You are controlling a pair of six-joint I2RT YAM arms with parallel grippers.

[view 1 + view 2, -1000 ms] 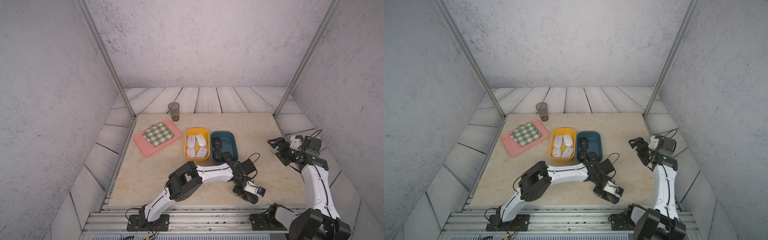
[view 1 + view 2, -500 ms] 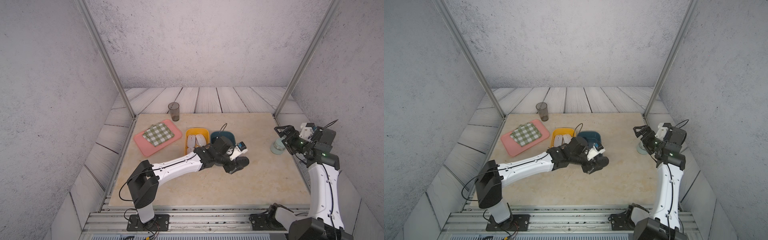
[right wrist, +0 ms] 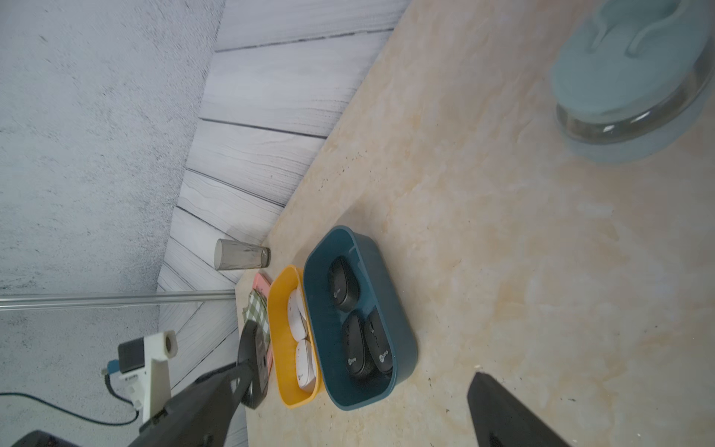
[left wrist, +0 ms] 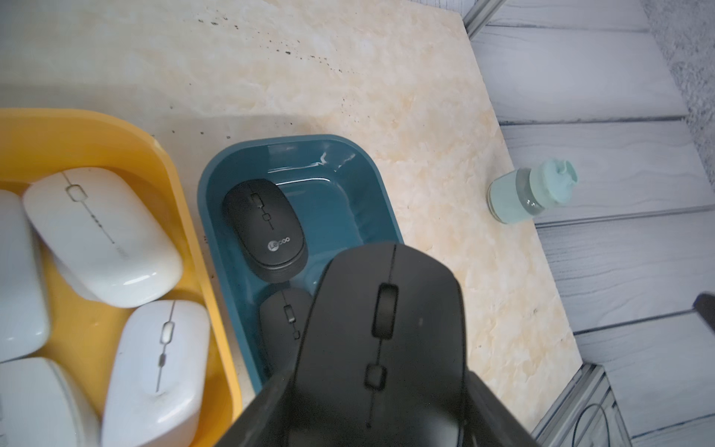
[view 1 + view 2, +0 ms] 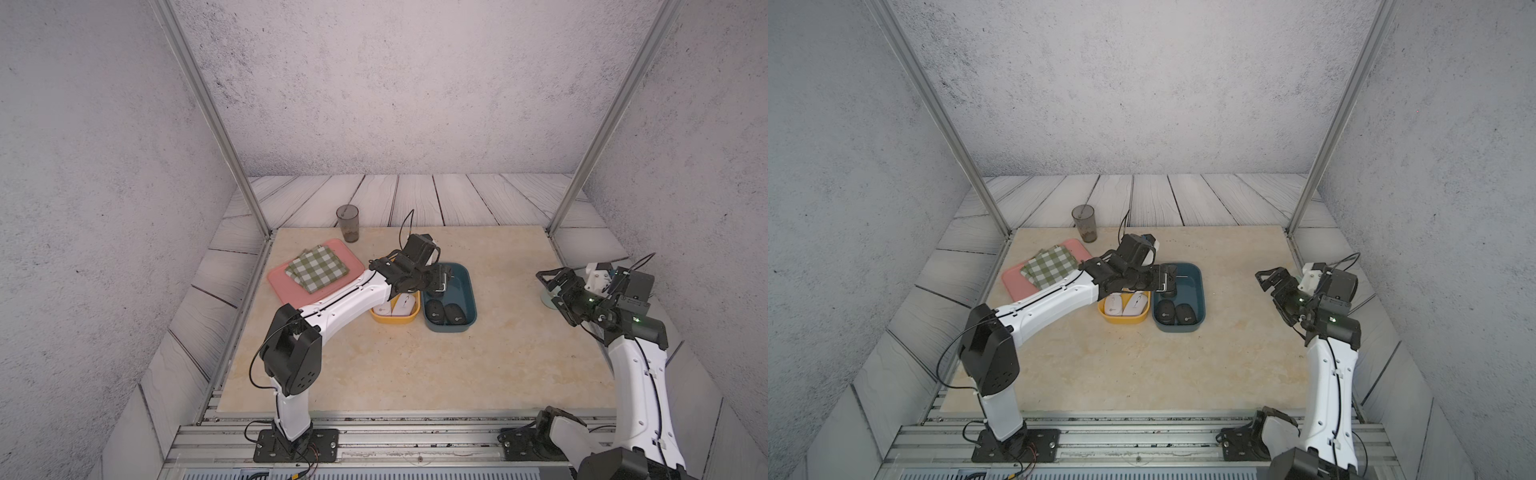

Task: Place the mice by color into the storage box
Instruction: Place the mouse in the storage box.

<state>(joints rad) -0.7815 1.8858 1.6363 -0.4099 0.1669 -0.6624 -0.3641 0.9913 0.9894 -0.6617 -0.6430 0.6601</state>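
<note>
The bare far corner of the blue box (image 4: 332, 212) is below the left gripper, toward the jar. The left gripper needs to shift that way next, go down and release the mouse (image 4: 387, 309).
My left gripper (image 5: 442, 284) is shut on a black mouse (image 4: 387, 309) and holds it in the air over the blue storage box (image 5: 469, 286). Three black mice lie in that box (image 3: 343, 284) (image 3: 356, 348) (image 3: 377, 340); the left wrist view shows one whole (image 4: 265, 228) and one partly behind the held mouse. The yellow box (image 5: 392, 320) beside it holds several white mice (image 4: 100, 236). My right gripper (image 5: 550, 291) hangs open and empty at the table's right edge, far from both boxes.
A teal-lidded glass jar (image 4: 518, 193) stands by the right edge, just behind my right gripper. A pink tray (image 5: 286, 286) with a checked cloth (image 5: 316, 268) lies at the left. A grey cup (image 5: 348, 223) stands at the back.
My left arm swung from the table's front, carrying the black mouse back and up to over the blue box. My right arm rose a little at the right edge.
</note>
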